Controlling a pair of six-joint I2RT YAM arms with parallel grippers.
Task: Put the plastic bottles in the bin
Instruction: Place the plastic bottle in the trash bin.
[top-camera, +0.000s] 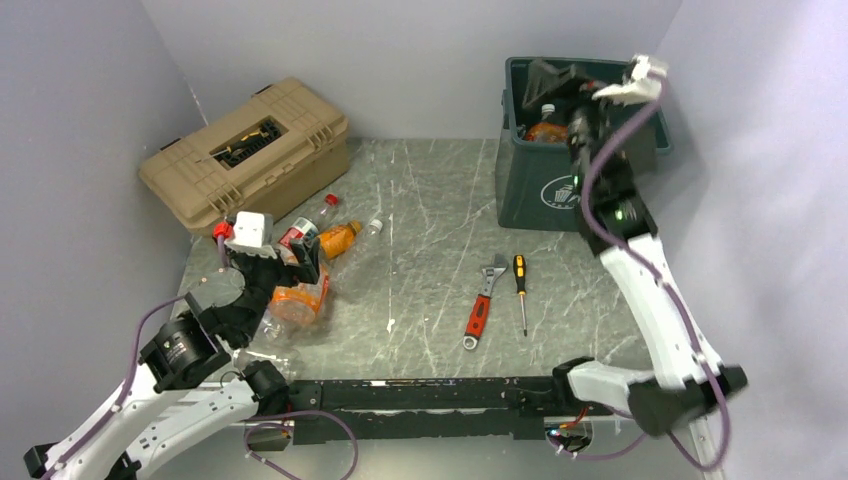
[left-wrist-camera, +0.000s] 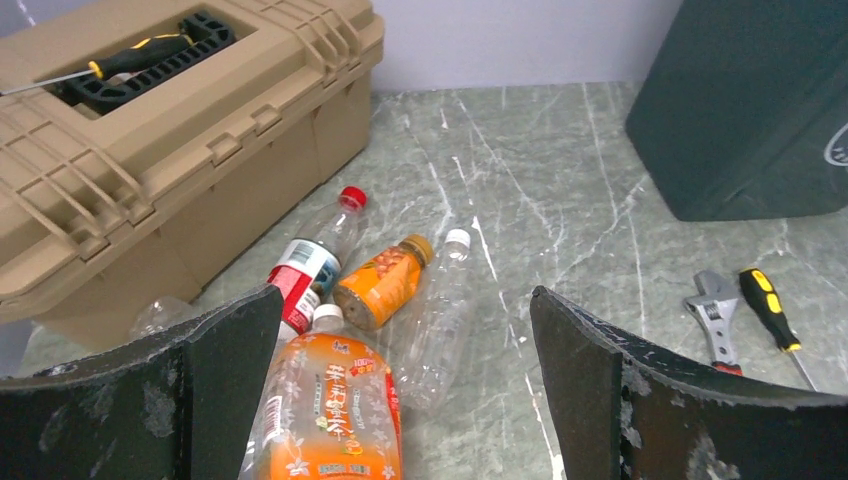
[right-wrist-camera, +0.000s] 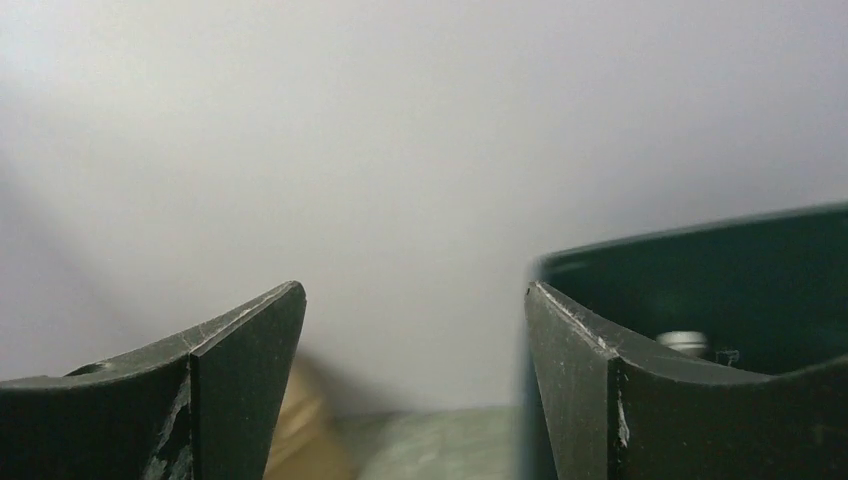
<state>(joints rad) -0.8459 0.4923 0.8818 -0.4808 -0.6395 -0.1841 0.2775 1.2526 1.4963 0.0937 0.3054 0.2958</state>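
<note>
The robot will tip its left gripper to the right in the top view and down, over the clear bottle's body (top-camera: 356, 257) (left-wrist-camera: 438, 325), because the bare table beside it leaves room for the fingers.
Several plastic bottles lie by the toolbox: an orange-labelled crushed one (top-camera: 300, 300) (left-wrist-camera: 330, 410), a small orange one (top-camera: 340, 238) (left-wrist-camera: 385, 280), a red-labelled one (top-camera: 298, 234) (left-wrist-camera: 305, 265) and a clear one (top-camera: 372, 228) (left-wrist-camera: 440, 320). My left gripper (top-camera: 303, 262) (left-wrist-camera: 405, 300) is open and empty, well above the orange-labelled bottle. The dark green bin (top-camera: 540, 190) (right-wrist-camera: 720, 280) holds bottles, one of them orange (top-camera: 545, 130). My right gripper (top-camera: 556, 82) (right-wrist-camera: 415, 290) is open and empty above the bin's mouth.
A tan toolbox (top-camera: 245, 150) (left-wrist-camera: 150, 140) stands at the back left, touching the bottle pile. A red-handled wrench (top-camera: 480, 305) (left-wrist-camera: 715, 320) and a screwdriver (top-camera: 521, 290) (left-wrist-camera: 770, 310) lie mid-table. Another clear bottle (top-camera: 265, 355) lies near the left arm's base.
</note>
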